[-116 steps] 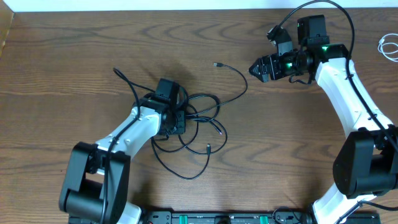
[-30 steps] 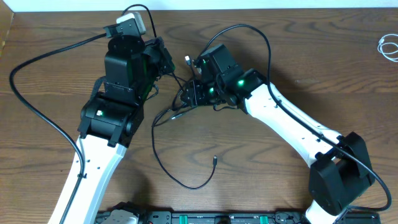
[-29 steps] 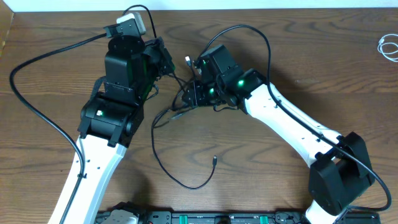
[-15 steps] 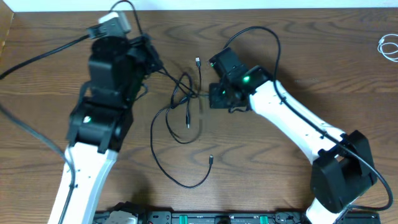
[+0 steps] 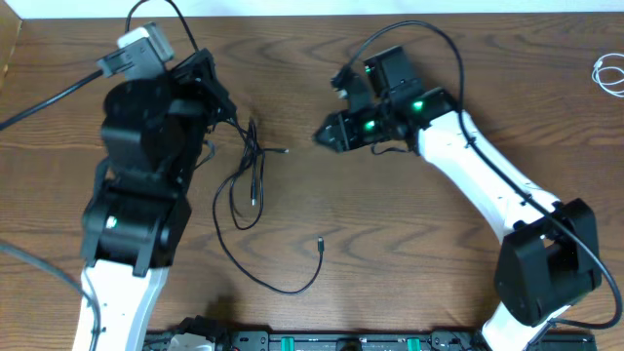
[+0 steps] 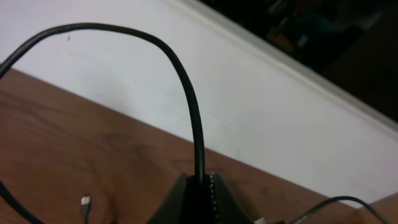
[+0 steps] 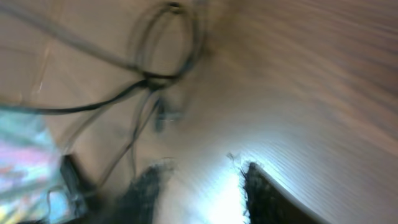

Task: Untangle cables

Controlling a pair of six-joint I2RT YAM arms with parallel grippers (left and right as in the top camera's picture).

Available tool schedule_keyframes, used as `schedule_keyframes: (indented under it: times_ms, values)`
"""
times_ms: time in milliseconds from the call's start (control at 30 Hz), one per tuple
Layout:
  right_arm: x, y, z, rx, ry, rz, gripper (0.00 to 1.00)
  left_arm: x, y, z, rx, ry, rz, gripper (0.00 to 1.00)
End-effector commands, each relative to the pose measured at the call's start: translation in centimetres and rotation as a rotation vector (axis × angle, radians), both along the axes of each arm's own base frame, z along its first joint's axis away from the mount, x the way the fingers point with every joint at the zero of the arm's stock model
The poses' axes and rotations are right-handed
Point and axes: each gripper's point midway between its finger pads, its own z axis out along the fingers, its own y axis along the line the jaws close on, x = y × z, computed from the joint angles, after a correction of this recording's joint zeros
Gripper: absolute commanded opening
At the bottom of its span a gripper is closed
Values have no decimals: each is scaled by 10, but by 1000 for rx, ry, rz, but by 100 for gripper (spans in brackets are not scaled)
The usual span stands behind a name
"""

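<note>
The black cable is high above the table, so my left gripper will tilt down and lower toward the tabletop beside the tangle to release.
Several thin black cables hang in a loose tangle from my left gripper, which is raised at the upper left. They trail over the wooden table to a plug end. In the left wrist view the left gripper is shut on a black cable that arches up from the jaws. A small plug lies below. My right gripper is open and empty, to the right of the tangle and apart from it. The right wrist view is blurred; its gripper is open, with cable loops ahead.
A coiled white cable lies at the table's far right edge. Thick black arm cables loop at the upper left and above the right arm. A dark rail runs along the front edge.
My left arm has moved left and drawn the black cables with it. My right gripper has let go of the tangle and pulled back up and right. The tangle has been pulled into a narrower bundle.
</note>
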Motion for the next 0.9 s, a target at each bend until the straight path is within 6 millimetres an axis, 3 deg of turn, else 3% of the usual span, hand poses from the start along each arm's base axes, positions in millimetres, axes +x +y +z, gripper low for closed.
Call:
schedule_keyframes:
  times_ms: [0,167,300,600,667,733,800,867]
  values:
    - [-31,35,13,116,69,112,57,21,6,-19,24,52,52,7]
    - [-22,39,-15,-33,142,-142,69,39,2,-31,-3,69,61,7]
    - [-28,48,-42,-85,199,-173,65,40,2,-23,-12,38,61,7]
    - [-40,58,-102,-174,275,-137,53,39,2,-26,-10,50,61,8]
    - [-39,56,-107,-191,267,-137,48,39,2,-26,-10,49,61,7]
    - [-33,48,-112,-230,234,-152,34,39,3,-26,-7,49,64,7]
    - [-24,36,-115,-271,201,-175,1,39,6,-25,5,47,82,8]
    - [-14,18,-118,-316,182,-216,1,39,10,-24,27,41,100,7]
